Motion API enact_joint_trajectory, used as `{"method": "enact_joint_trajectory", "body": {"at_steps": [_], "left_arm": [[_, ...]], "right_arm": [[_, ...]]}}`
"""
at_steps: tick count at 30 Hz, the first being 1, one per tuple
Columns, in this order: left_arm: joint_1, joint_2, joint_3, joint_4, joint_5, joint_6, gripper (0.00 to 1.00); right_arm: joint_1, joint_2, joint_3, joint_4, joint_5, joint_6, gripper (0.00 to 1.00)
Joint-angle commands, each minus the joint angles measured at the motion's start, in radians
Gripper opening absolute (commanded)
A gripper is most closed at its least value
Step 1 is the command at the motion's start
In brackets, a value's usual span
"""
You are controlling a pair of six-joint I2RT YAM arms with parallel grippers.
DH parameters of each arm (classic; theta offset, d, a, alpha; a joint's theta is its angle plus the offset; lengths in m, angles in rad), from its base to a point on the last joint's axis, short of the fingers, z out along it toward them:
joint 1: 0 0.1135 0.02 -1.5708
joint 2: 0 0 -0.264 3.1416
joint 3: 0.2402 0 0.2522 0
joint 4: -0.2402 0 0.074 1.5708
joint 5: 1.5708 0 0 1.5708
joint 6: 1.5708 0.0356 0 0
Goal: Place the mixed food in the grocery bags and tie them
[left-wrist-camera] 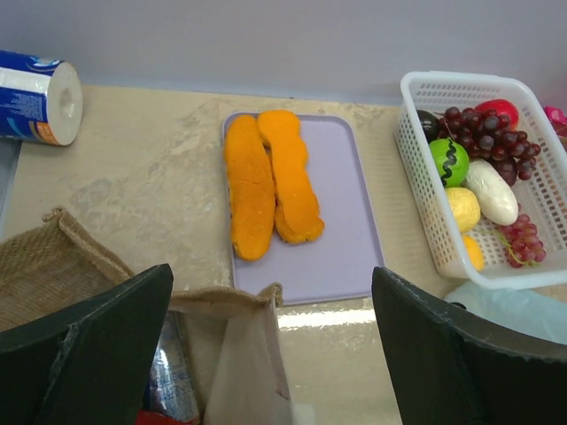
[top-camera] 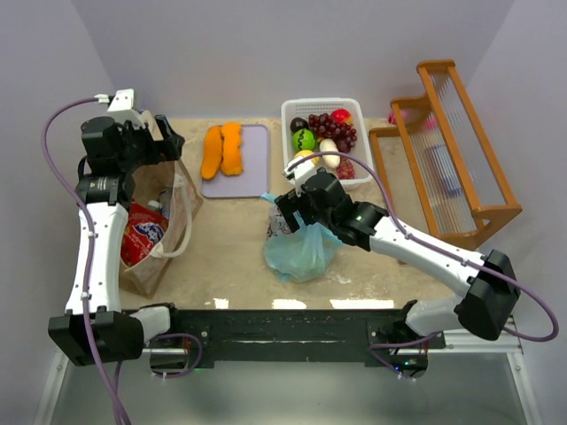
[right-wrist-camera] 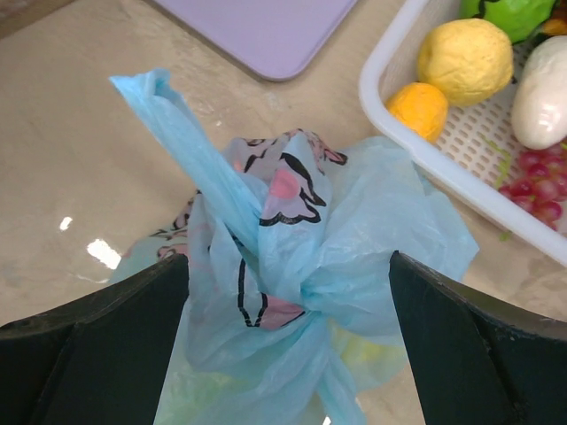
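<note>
The light-blue grocery bag's top gathers at the thin twisted fold (top-camera: 299,224) (right-wrist-camera: 287,273). My right gripper lowers onto the bag next, its open fingers coming down around that fold to close.
The light-blue grocery bag (top-camera: 301,252) with pink prints sits at the table's middle front, its top twisted into a knot (right-wrist-camera: 297,283). My right gripper (right-wrist-camera: 288,350) is open, its fingers either side of that knot and apart from it. The brown grocery bag (top-camera: 164,257) stands at the left with a red packet (top-camera: 142,235) inside. Above its far rim (left-wrist-camera: 221,301) my left gripper (left-wrist-camera: 270,350) hangs open and empty. Mixed food lies in the white basket (top-camera: 288,119): purple grapes (top-camera: 334,127), a green piece (left-wrist-camera: 448,161), yellow pieces (right-wrist-camera: 464,51) and a white piece (left-wrist-camera: 492,190).
A lilac board (top-camera: 252,177) with two long orange slabs (top-camera: 221,150) lies behind the bags. A wooden rack (top-camera: 452,150) stands at the right. A paper towel roll (left-wrist-camera: 35,97) lies at the far left, beside a burlap sack (left-wrist-camera: 53,270).
</note>
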Motion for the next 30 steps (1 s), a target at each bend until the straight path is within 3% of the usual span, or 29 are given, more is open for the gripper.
{"method": "enact_joint_trajectory", "body": {"at_steps": [1,9,11,12,13,15,16,19,22,26,30], "left_arm": [[-0.003,-0.037,0.032,-0.059,0.068,-0.015,1.0],[-0.002,-0.08,0.042,-0.139,0.033,0.021,1.0],[-0.002,-0.094,0.039,-0.146,0.032,0.031,1.0],[-0.002,-0.097,0.038,-0.156,0.03,0.047,1.0],[-0.002,-0.1,0.036,-0.16,0.022,0.053,1.0],[-0.002,-0.106,0.03,-0.162,0.025,0.064,1.0],[-0.003,-0.115,0.027,-0.156,0.036,0.067,1.0],[-0.005,-0.137,0.01,-0.11,0.155,0.082,1.0],[-0.046,-0.131,0.002,-0.067,0.312,0.1,0.99],[-0.207,-0.1,0.028,-0.044,0.429,0.149,0.99],[-0.252,-0.102,0.024,0.103,0.626,0.127,1.0]], "right_arm": [[0.027,0.02,0.024,0.016,0.129,-0.095,0.99],[0.045,0.14,0.047,-0.036,0.212,-0.101,0.99],[0.045,0.152,0.05,-0.053,0.214,-0.089,0.92],[0.045,0.152,0.052,-0.058,0.214,-0.08,0.85],[0.045,0.154,0.053,-0.07,0.201,-0.069,0.68],[0.045,0.143,0.076,-0.085,0.186,-0.064,0.49],[0.045,0.137,0.09,-0.108,0.157,-0.064,0.25],[0.045,0.099,0.174,-0.156,0.048,-0.066,0.0],[0.045,0.024,0.252,-0.132,-0.057,-0.087,0.0],[0.045,-0.049,0.311,-0.064,-0.281,-0.121,0.0],[0.039,-0.038,0.375,-0.045,-0.366,-0.147,0.0]]}}
